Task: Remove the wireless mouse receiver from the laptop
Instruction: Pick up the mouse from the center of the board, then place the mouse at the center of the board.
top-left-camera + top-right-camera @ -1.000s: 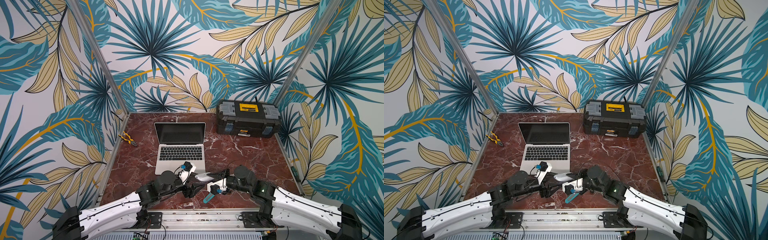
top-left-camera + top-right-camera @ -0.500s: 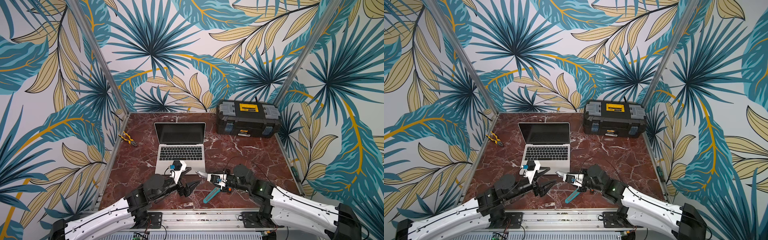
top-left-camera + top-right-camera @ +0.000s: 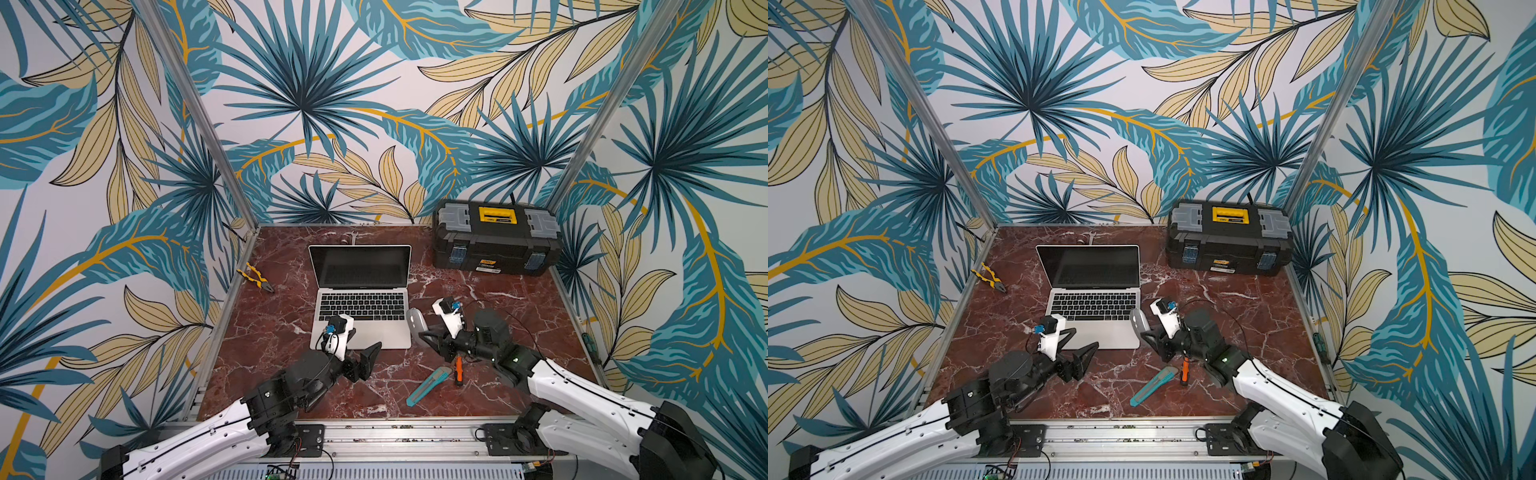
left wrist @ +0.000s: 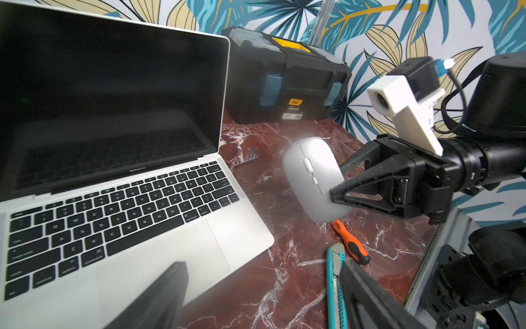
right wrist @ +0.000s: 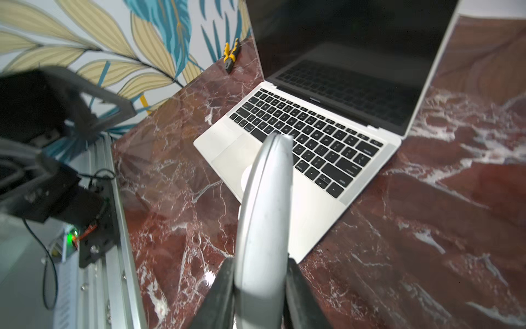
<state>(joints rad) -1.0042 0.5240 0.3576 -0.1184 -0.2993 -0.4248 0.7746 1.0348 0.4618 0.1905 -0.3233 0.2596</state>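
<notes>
I should next lower the on-edge mouse in my right gripper to the bare tabletop [image 5: 364,246] beside the laptop, then release it so that it tips flat. That spot is clear of tools.
The silver laptop [image 3: 360,328] [image 3: 1092,332] stands open in mid-table, screen dark. No wireless mouse receiver shows in any view. A white mouse [image 3: 417,323] [image 3: 1138,321] is held on edge just off the laptop's right front corner, with my right gripper [image 3: 430,338] [image 3: 1152,336] shut on its rear end. The right wrist view shows the mouse [image 5: 264,216] pinched between both fingers of that gripper [image 5: 259,293]. My left gripper [image 3: 363,347] [image 3: 1079,343] hangs open and empty over the laptop's front edge; its wrist view looks past the trackpad [image 4: 159,256] at the mouse [image 4: 311,176].
A teal utility knife [image 3: 428,384] and an orange screwdriver [image 3: 458,370] lie in front of the right gripper. A black-and-yellow toolbox [image 3: 496,239] stands at the back right. Yellow pliers [image 3: 255,278] lie by the left wall.
My left gripper has opened, let go near the mouse and drawn away to the laptop's front edge. The right gripper has carried the mouse farther back, beside the laptop's right front corner.
</notes>
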